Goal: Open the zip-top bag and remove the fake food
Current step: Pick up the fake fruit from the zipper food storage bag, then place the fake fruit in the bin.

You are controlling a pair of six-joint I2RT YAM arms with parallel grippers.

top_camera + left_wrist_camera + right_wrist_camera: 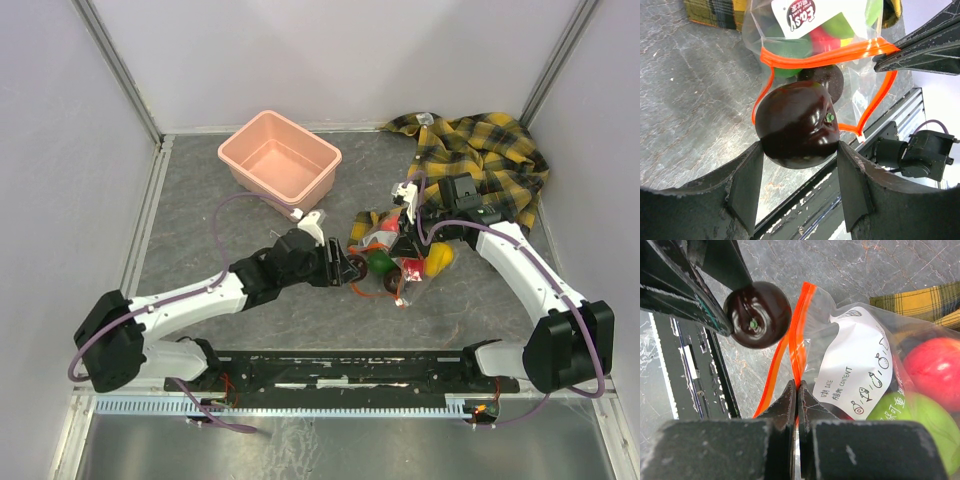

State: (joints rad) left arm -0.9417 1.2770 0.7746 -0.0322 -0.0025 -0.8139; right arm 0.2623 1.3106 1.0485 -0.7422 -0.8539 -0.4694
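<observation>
The brown fruit point(757, 315) already clears the bag, so my left gripper will next rise outward and left in the top view and release it over the pink tub's bottom.
The zip-top bag point(388, 248) lies mid-table, clear, with a white label point(856, 360) and its orange zip strip point(830, 55) parted into an open loop. My right gripper point(798, 385) is shut on one side of that strip point(803, 335). My left gripper point(800, 147) is shut on a glossy dark brown piece of fake food point(797, 125), held just outside the bag's mouth and above the table. The same brown fruit point(757, 315) shows left of the strip in the right wrist view. Red fruit point(935, 365) and green fruit point(920, 425) remain inside the bag.
A pink tub point(280, 155) stands at the back, left of centre. A yellow-and-black plaid shirt point(480, 150) lies crumpled at the back right, just behind the bag. The black base rail point(340, 370) runs along the near edge.
</observation>
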